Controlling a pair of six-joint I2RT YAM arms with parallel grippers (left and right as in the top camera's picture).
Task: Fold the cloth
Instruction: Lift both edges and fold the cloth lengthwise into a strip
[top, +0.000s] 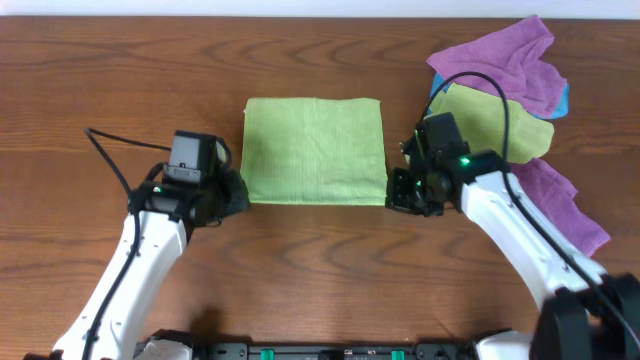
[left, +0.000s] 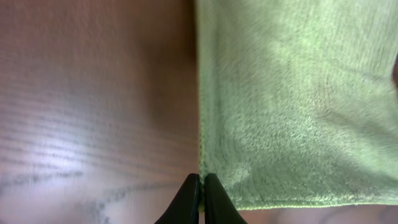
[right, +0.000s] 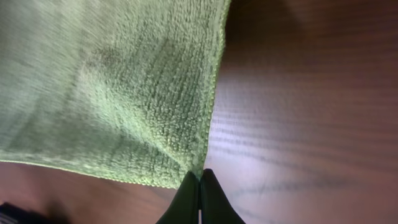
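Observation:
The left gripper will lift the pinched near corner, carry it outward over the cloth, lower it and let it go, because the flat cloth's far corner (top: 253, 103) lies outward.
The bright lime-green cloth (top: 314, 150) lies flat on the wooden table as a rectangle, in the middle of the overhead view. My left gripper (top: 238, 195) is at its near left corner, shut on the cloth's edge. In the left wrist view, the fingertips (left: 202, 180) pinch the cloth (left: 298, 106) at its left edge. My right gripper (top: 392, 190) is at the near right corner. In the right wrist view, its fingertips (right: 199, 177) are shut on the corner of the cloth (right: 112, 87). The white tag is not visible.
A pile of other cloths lies at the back right: a purple one (top: 500, 55), a duller yellow-green one (top: 505, 125) and another purple one (top: 565, 205) behind my right arm. Bare wooden table (top: 320, 270) lies in front of the cloth.

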